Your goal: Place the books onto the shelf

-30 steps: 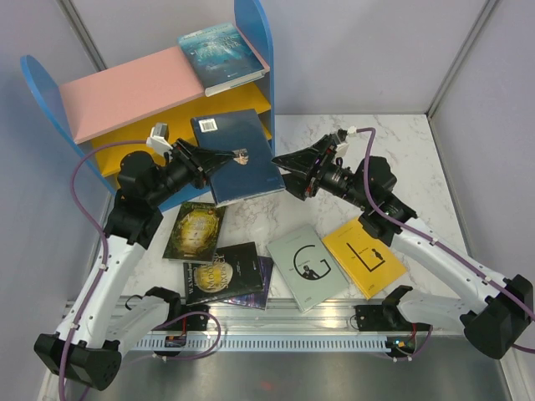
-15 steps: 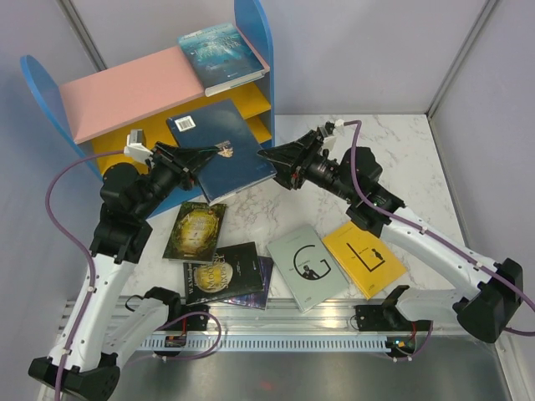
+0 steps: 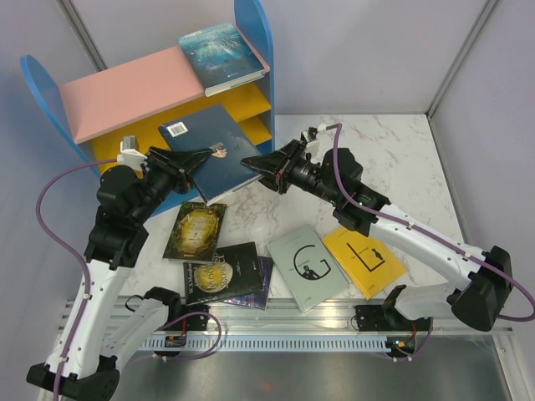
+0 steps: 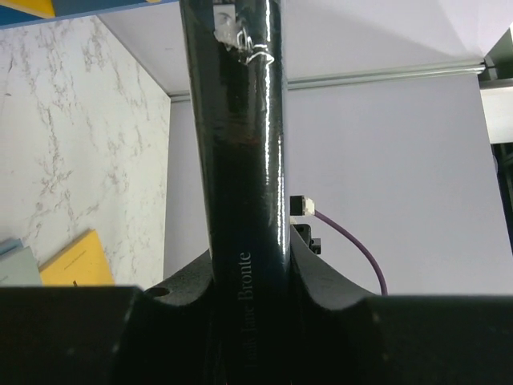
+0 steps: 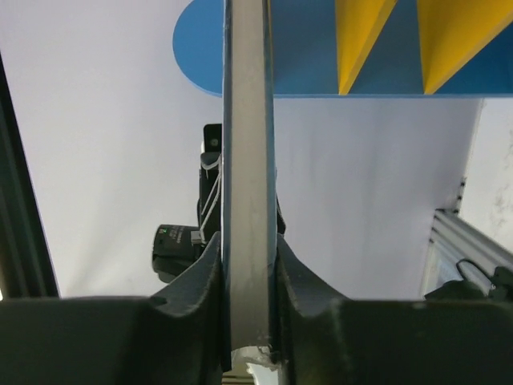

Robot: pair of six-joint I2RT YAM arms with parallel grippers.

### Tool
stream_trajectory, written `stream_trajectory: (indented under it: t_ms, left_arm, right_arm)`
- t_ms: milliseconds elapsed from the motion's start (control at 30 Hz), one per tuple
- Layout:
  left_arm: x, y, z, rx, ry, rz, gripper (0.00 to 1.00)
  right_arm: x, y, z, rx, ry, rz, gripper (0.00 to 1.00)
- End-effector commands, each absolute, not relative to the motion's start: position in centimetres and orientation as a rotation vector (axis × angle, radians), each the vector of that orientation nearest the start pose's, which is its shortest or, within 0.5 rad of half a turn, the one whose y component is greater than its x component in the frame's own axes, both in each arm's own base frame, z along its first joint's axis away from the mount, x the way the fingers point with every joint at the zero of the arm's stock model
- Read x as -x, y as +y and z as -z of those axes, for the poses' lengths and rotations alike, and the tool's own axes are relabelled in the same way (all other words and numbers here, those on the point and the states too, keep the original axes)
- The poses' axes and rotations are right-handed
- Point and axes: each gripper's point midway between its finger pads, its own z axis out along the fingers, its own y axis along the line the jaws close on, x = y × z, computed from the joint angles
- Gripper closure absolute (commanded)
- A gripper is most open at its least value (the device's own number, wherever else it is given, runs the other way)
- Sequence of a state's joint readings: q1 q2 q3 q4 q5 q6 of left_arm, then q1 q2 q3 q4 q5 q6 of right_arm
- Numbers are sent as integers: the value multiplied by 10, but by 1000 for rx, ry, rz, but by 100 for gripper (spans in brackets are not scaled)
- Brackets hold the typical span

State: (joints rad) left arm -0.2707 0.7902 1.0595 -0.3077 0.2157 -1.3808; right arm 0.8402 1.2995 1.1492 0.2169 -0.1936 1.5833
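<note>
The robot's right gripper will next carry the navy book up and outward over the teal-blue book (image 3: 221,52) and then lower it there, because the navy book still hangs in front of the shelf.
A navy book (image 3: 227,134) hangs tilted in the air in front of the shelf (image 3: 125,93), which has blue sides, a pink top and yellow lower boards. My left gripper (image 3: 207,153) is shut on the book's left side; its dark lettered spine (image 4: 240,160) runs up between the jaws of that gripper (image 4: 248,277). My right gripper (image 3: 251,163) is shut on the opposite edge, and the pale page edge (image 5: 248,160) stands between its jaws (image 5: 248,269). A teal-blue book (image 3: 221,52) lies on the pink top.
On the marble table lie a green-gold book (image 3: 195,230), a black book with gold lettering (image 3: 221,272) over a purple one (image 3: 266,280), a pale grey-blue book (image 3: 308,266) and a yellow book (image 3: 365,256). The shelf's blue panel (image 5: 304,56) is just beyond the right gripper.
The right gripper has moved in from the right and closed on the navy book's edge. The left arm has carried the book left and a little higher, toward the shelf.
</note>
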Motion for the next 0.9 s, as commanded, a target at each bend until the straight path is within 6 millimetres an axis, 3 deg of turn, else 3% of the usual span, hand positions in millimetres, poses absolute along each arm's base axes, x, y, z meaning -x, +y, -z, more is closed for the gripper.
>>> stream_trajectory:
  t_ms: [0, 67, 133, 167, 200, 233, 300, 333, 367, 400, 533, 633, 833, 867]
  left_arm:
    - [-269, -137, -379, 841, 1684, 1226, 98]
    - [-266, -137, -385, 808, 1681, 1228, 98]
    - [-261, -141, -391, 720, 1693, 1222, 89]
    - [-256, -141, -409, 659, 1667, 1226, 84]
    - [-252, -143, -416, 605, 1667, 1222, 72]
    - [-245, -140, -438, 525, 1630, 1188, 64]
    - [-237, -130, -442, 516, 1644, 1107, 45]
    - [-234, -124, -447, 489, 1639, 1055, 40]
    - [-223, -118, -465, 464, 1602, 1037, 36]
    - [-218, -113, -466, 462, 1603, 1007, 25]
    - [-199, -96, -482, 442, 1554, 930, 1]
    - [-195, -99, -478, 403, 1598, 918, 0]
    - [-189, -107, -462, 355, 1677, 926, 0]
    - [-188, -107, -460, 358, 1686, 924, 0]
  right_arm:
    - [-197, 354, -525, -307, 1491, -2230, 89]
    - [-199, 351, -526, -320, 1486, -2209, 100]
    - [-204, 349, -527, -334, 1483, -2180, 100]
    - [-205, 348, -531, -335, 1479, -2172, 100]
    - [-207, 347, -534, -332, 1475, -2166, 100]
    - [-211, 344, -538, -335, 1465, -2158, 100]
    - [-214, 343, -551, -317, 1453, -2158, 100]
    - [-219, 341, -555, -319, 1446, -2146, 100]
    - [-219, 340, -567, -301, 1429, -2153, 100]
    - [-222, 339, -571, -299, 1423, -2151, 100]
    - [-248, 329, -599, -306, 1358, -2143, 100]
    - [-271, 325, -607, -321, 1348, -2123, 100]
    - [-330, 340, -623, -310, 1342, -2068, 100]
    - [-342, 346, -615, -325, 1387, -2033, 100]
